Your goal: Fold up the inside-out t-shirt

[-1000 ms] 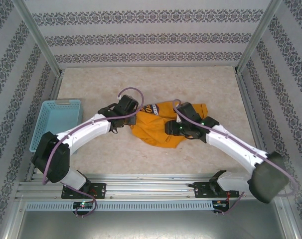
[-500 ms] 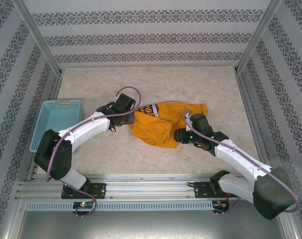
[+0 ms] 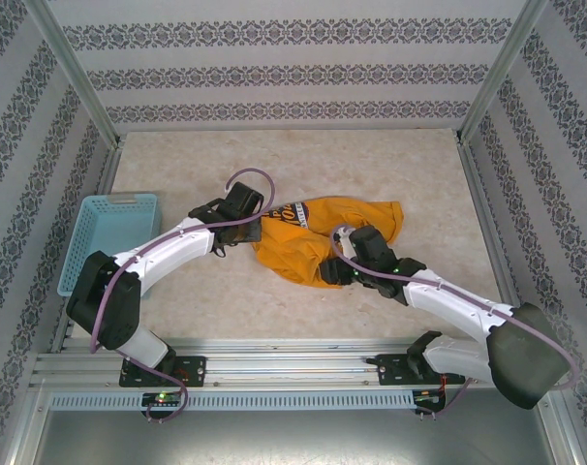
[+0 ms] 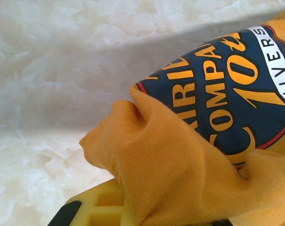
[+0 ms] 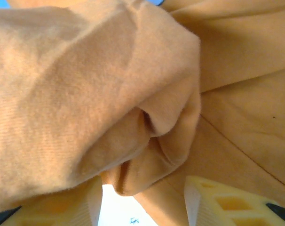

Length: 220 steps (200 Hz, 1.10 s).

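Observation:
My left gripper is holding the edge. Next I will lift it high, swing it outward and across above the shirt, and let it go so it drops onto the rest of the cloth.
The t-shirt (image 3: pixel 308 247) lies crumpled mid-table, mustard orange, its dark emblem (image 3: pixel 292 213) facing up near the left end. My left gripper (image 3: pixel 249 231) is shut on the shirt's left edge. In the left wrist view orange cloth (image 4: pixel 180 179) drapes over one yellow finger (image 4: pixel 98 207), with the navy emblem (image 4: pixel 232 89) just beyond. My right gripper (image 3: pixel 338 272) sits at the shirt's near right edge. Its jaws stand open in the right wrist view, and a rolled fold of fabric (image 5: pixel 147 155) hangs between the two yellow fingers (image 5: pixel 227 202).
A light blue basket (image 3: pixel 109 237) stands at the table's left edge. Patterned walls and metal posts (image 3: pixel 492 73) enclose the back and sides. Bare tabletop (image 3: pixel 303 160) stretches behind the shirt and to its right.
My right gripper pulled off the shirt's right side, swung toward me, then came back left to the near right edge. The left arm kept still with its hold.

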Available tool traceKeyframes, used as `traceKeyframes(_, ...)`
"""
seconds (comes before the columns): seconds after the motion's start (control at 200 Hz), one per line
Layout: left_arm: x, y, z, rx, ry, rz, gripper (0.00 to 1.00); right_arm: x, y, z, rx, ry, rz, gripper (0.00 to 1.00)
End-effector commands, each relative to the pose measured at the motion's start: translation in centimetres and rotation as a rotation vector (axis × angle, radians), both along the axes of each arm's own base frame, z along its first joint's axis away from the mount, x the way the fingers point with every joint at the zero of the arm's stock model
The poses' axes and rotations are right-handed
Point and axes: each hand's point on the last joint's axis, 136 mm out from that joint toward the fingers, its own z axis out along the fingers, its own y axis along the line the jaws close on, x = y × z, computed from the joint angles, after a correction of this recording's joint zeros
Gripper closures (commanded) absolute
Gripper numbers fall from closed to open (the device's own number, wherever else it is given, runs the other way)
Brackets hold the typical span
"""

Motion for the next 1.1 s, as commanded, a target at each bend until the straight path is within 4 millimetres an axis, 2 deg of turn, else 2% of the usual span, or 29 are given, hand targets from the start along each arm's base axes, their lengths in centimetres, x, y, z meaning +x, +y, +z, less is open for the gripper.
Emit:
traceKeyframes(0.0, 0.8, -0.2, 0.3, -0.017, -0.009, 0.010, 0.99, 1.0, 1.4, 2.2, 0.024, -0.091, 0.034, 0.44)
traceKeyframes(0.205, 0.7, -0.2, 0.3, -0.020, -0.009, 0.012, 0.99, 1.1, 2.2, 2.7, 0.027, -0.108, 0.050, 0.37)
traceKeyframes(0.41, 0.7, -0.3, 0.5, -0.023, -0.011, 0.009, 0.99, 1.9, 2.9, 2.9, 0.010, -0.111, 0.047, 0.38)
traceKeyframes(0.5, 0.7, -0.2, 0.4, -0.021, -0.010, 0.008, 0.99, 2.0, 3.3, 3.1, 0.009, -0.111, 0.055, 0.46)
traceKeyframes(0.555, 0.7, -0.1, 0.5, -0.015, -0.013, 0.009, 1.00, 1.9, 3.4, 3.3, 0.003, -0.115, 0.061, 0.58)
traceKeyframes(0.605, 0.8, 0.0, 0.5, -0.007, -0.016, 0.012, 0.99, 1.9, 3.2, 3.2, -0.012, -0.115, 0.053, 0.72)
traceKeyframes(0.659, 0.8, 0.2, 0.5, 0.001, -0.015, 0.014, 0.99, 1.9, 2.9, 3.1, -0.029, -0.110, 0.045, 0.80)
traceKeyframes(0.784, 1.1, 0.8, 0.5, 0.017, -0.014, 0.033, 1.00, 1.0, 1.6, 2.7, -0.083, -0.081, 0.018, 0.87)
traceKeyframes(0.889, 1.6, 1.5, 0.9, 0.030, -0.025, 0.056, 1.00, 0.0, 0.4, 3.3, -0.126, -0.065, -0.004, 0.90)
traceKeyframes(1.094, 2.8, 2.8, 2.8, 0.099, -0.087, 0.095, 1.00, -2.3, -1.5, 7.6, -0.129, -0.007, -0.060, 1.00)
